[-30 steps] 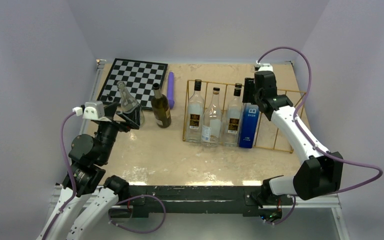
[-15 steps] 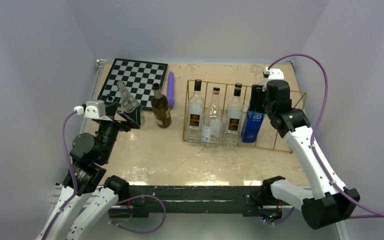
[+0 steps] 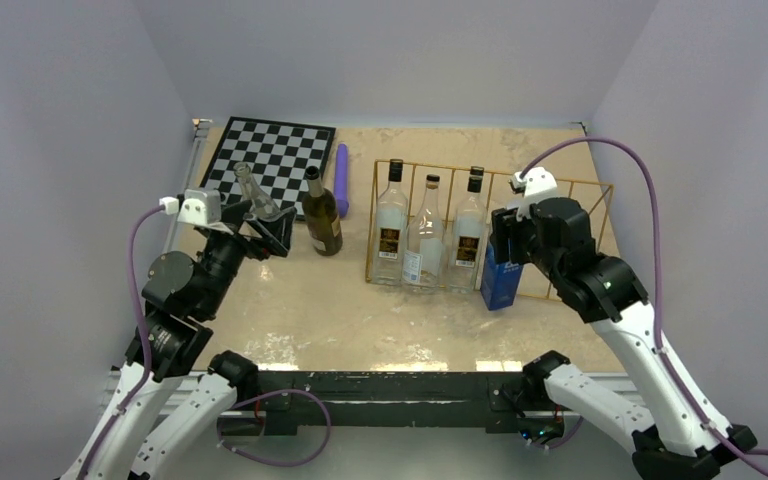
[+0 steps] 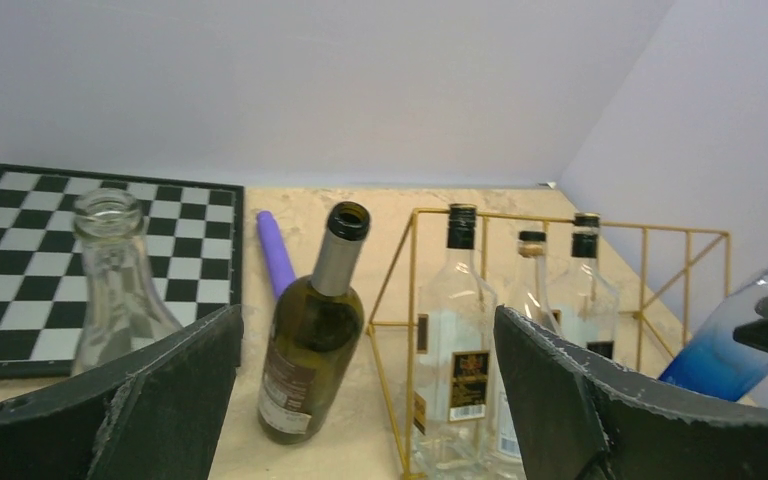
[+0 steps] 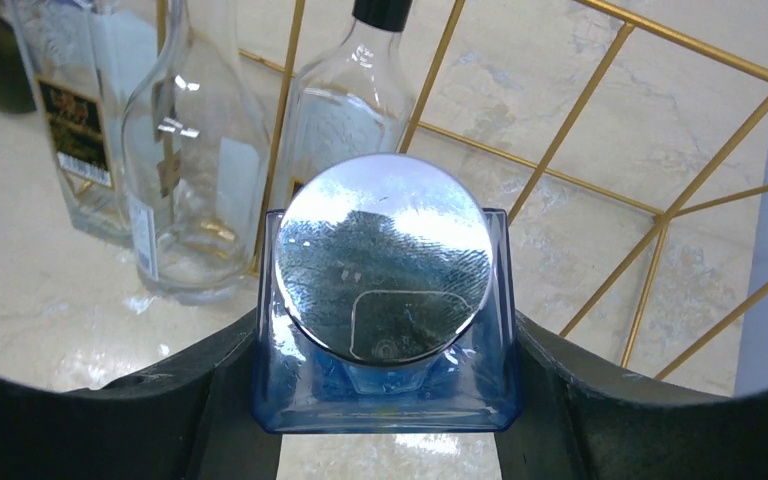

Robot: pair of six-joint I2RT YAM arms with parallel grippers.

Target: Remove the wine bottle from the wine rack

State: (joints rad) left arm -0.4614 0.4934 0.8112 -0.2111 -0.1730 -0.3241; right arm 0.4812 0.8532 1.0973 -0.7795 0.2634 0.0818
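Note:
My right gripper holds the blue bottle (image 3: 500,283) and should next go back and left in the top view to release it on the bare tabletop before the rack.
The gold wire wine rack (image 3: 580,182) stands at the right of the table and also shows in the left wrist view (image 4: 660,231) and the right wrist view (image 5: 600,90). Three clear bottles (image 3: 426,240) stand in its left slots. My right gripper (image 3: 505,250) is shut on the square blue bottle (image 3: 500,283), seen from above with its round silver cap (image 5: 384,255), and holds it at the rack's near edge. My left gripper (image 3: 265,225) is open and empty near the left bottles, far from the rack.
A dark green wine bottle (image 3: 321,215) and a clear carafe-like bottle (image 3: 251,195) stand left of the rack. A black-and-white chessboard (image 3: 270,150) lies at the far left. A purple stick (image 3: 341,178) lies beside it.
My right gripper has pulled the blue bottle up, out of its slot and toward the near side of the rack. The left arm has shifted slightly forward.

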